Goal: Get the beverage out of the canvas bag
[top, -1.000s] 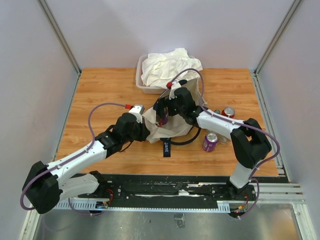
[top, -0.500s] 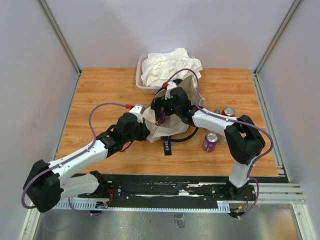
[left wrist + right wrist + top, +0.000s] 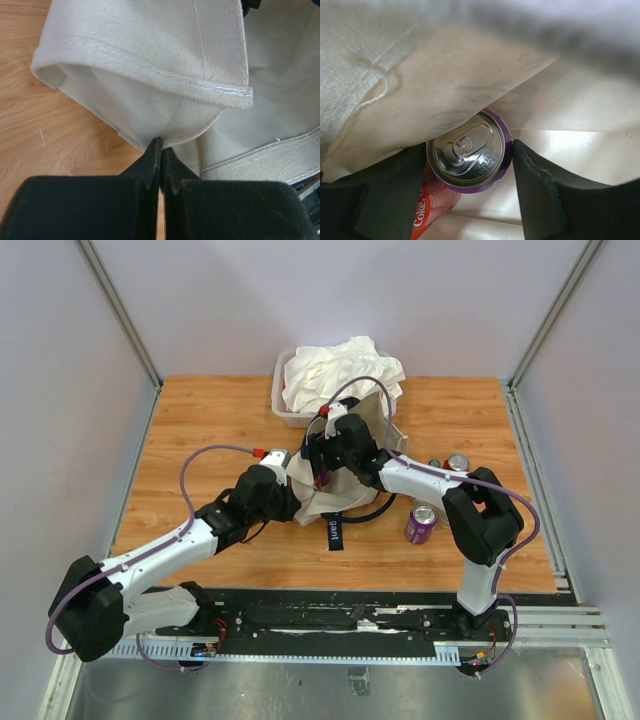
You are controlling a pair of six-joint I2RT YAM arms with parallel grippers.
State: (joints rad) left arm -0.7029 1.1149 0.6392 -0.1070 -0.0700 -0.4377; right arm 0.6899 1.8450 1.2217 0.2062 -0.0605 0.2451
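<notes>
My right gripper should next rise out of the bag (image 3: 345,498), come back and down to the wood (image 3: 383,542) beside the standing purple can, and let go, because that wood is clear.
The cream canvas bag (image 3: 345,498) lies at the table's middle, its navy strap (image 3: 333,532) trailing toward me. My left gripper (image 3: 284,486) is shut on the bag's left rim; the left wrist view shows the tips (image 3: 160,145) pinching a fold of canvas (image 3: 150,60). My right gripper (image 3: 322,472) reaches into the bag's mouth. In the right wrist view its fingers (image 3: 469,149) press both sides of a purple can (image 3: 469,152), seen from its silver top. A red Coke can (image 3: 432,205) lies just under it inside the bag (image 3: 420,85).
A clear tub (image 3: 278,392) heaped with white cloth (image 3: 340,372) stands behind the bag. A purple can (image 3: 420,523), a red-topped can (image 3: 458,463) and small glass bottles (image 3: 434,465) stand on the wood right of the bag. Grey walls enclose the table.
My right gripper has moved a little back and to the left at the bag's mouth, and the bag's upper flap has risen with it. The left arm holds its place.
</notes>
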